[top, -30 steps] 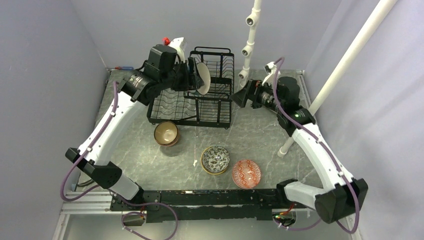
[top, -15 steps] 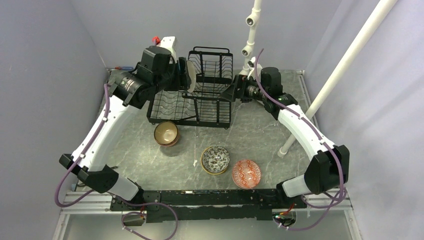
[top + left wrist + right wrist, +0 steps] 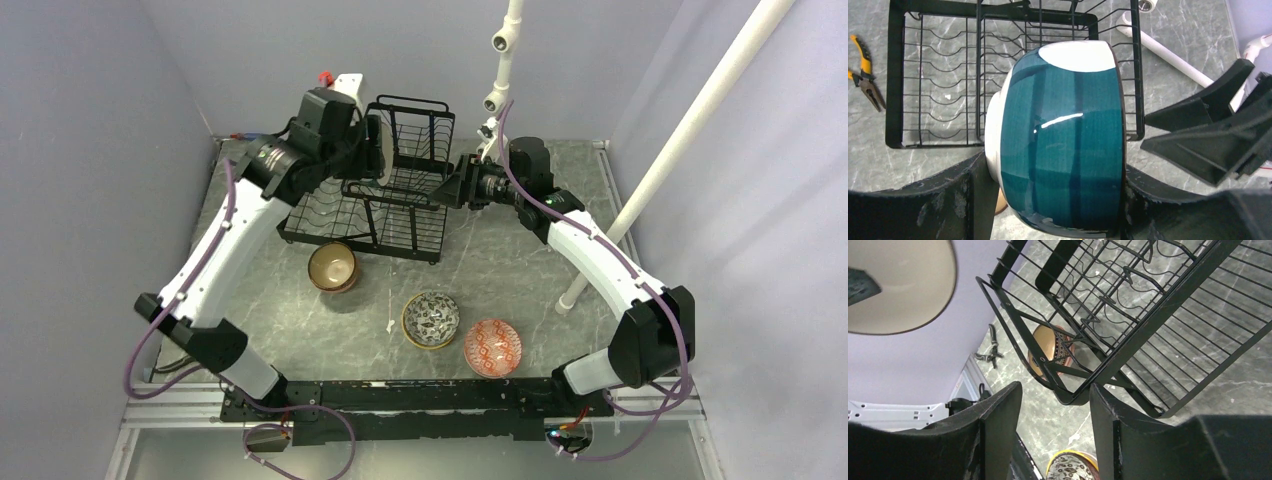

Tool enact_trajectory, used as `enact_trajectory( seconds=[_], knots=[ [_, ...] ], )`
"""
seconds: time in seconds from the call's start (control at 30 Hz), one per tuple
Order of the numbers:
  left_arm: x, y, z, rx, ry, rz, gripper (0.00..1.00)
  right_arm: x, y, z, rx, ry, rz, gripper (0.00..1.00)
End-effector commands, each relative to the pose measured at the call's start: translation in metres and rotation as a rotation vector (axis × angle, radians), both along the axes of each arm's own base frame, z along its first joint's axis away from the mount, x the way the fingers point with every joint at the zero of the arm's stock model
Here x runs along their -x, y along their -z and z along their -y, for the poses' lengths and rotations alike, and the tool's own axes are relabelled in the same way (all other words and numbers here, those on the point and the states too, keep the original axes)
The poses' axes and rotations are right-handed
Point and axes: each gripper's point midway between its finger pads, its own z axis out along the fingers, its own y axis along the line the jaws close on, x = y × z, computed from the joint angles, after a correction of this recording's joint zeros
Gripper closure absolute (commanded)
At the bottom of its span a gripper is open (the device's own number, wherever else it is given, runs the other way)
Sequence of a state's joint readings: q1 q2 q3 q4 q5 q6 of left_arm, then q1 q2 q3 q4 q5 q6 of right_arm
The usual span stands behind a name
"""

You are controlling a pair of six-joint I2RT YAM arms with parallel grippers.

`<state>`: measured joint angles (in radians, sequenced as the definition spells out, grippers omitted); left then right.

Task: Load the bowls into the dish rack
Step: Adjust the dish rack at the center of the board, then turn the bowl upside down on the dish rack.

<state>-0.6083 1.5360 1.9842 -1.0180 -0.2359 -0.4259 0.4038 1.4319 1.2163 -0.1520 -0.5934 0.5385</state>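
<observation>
The robot's left gripper will next lower across onto the rack's upper level [image 3: 421, 164], which is empty below it and to its right in the top view, to let go of the bowl.
My left gripper [image 3: 1054, 170] is shut on a teal-and-white bowl [image 3: 1063, 140], held on edge over the black wire dish rack [image 3: 400, 215]; its pale inside shows in the right wrist view [image 3: 898, 285]. My right gripper [image 3: 1055, 395] is open at the rack's right corner [image 3: 1073, 392]. That corner lies between its fingertips, against the right finger and apart from the left one. On the table in front of the rack stand a brown bowl [image 3: 332, 267], a yellow-rimmed patterned bowl [image 3: 431, 319] and a red-patterned bowl [image 3: 492, 347].
A white pipe stand [image 3: 497, 90] rises behind the rack, and a slanted white pole [image 3: 640, 180] crosses the right side. Yellow-and-black-handled pliers [image 3: 865, 80] lie left of the rack. Grey walls close in at left, back and right.
The right gripper reached the rack's right corner and its jaws narrowed. The rack slid and turned to the left. The left gripper carried the bowl left, then slightly back over the rack.
</observation>
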Motion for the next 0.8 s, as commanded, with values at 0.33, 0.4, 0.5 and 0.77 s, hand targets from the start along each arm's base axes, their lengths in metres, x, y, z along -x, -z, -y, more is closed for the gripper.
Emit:
enact_trajectory(
  seconds=[0.33, 0.4, 0.5, 0.77],
  knots=[
    [-0.063, -0.009, 0.022, -0.127, 0.032, 0.128, 0.97, 0.001, -0.032, 0.04, -0.093, 0.025, 0.097, 0.23],
    [-0.072, -0.001, 0.022, -0.165, 0.019, 0.124, 0.97, 0.002, -0.03, 0.046, -0.112, 0.019, 0.083, 0.23],
    [-0.08, 0.003, 0.02, -0.203, 0.007, 0.132, 0.97, 0.004, -0.026, 0.053, -0.113, 0.029, 0.071, 0.23],
    [-0.091, 0.006, 0.022, -0.266, 0.02, 0.17, 0.98, 0.012, -0.021, 0.055, -0.115, 0.025, 0.058, 0.22]
  ],
)
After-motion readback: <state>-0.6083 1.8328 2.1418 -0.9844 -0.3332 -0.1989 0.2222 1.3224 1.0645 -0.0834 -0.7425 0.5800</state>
